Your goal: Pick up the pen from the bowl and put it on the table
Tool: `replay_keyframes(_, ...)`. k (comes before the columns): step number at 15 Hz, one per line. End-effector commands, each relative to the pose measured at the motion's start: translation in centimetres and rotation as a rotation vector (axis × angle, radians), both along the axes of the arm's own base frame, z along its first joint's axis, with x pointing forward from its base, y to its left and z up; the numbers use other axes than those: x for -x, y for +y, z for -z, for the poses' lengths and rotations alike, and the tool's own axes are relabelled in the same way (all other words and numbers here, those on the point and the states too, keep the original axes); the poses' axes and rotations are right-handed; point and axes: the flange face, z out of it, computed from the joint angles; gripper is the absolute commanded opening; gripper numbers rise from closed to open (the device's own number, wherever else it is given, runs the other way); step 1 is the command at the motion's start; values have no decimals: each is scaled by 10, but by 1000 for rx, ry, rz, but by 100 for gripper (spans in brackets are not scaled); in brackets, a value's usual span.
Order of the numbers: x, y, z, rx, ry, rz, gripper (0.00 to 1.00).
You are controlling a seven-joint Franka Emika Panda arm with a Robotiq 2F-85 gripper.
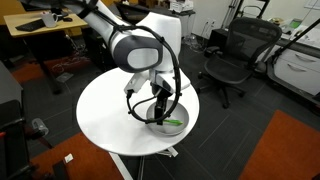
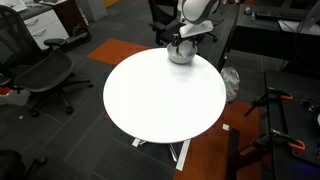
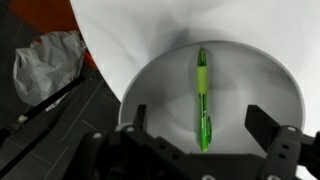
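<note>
I will lower my gripper next into the bowl (image 1: 172, 122), as its open fingers hang on both sides of the green pen's near end.
The green pen (image 3: 203, 98) lies inside the silvery-grey bowl (image 3: 150, 85), running lengthwise toward the camera in the wrist view. My gripper (image 3: 198, 118) is open, its two dark fingers on either side of the pen's near end, not touching it. In an exterior view the gripper (image 1: 160, 105) hangs just above the bowl (image 1: 172, 122), where a bit of green pen (image 1: 175, 123) shows. In an exterior view the bowl (image 2: 181, 54) sits at the far edge of the round white table (image 2: 160, 95), under the gripper (image 2: 184, 40).
Black office chairs (image 1: 235, 55) (image 2: 40, 70) stand around the table. A wooden desk (image 1: 45, 35) is behind the arm. A crumpled plastic bag (image 3: 45, 62) lies on the dark floor beside the table edge. An orange carpet patch (image 1: 285, 145) is nearby.
</note>
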Motion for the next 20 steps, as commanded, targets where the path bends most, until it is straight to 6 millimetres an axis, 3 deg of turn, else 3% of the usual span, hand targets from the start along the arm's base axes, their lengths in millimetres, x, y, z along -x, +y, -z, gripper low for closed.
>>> replay_keyframes(1,-13,-12,4,-10,1,22,100)
replay_keyframes(13,-28,-29,35,-33,11,55,100)
replay_keyframes(14,-28,-30,37,-32,14,51,75)
replay_keyframes(16,-30,-30,39,-30,15,51,68)
replay_keyframes(20,-31,-32,40,-33,11,55,36)
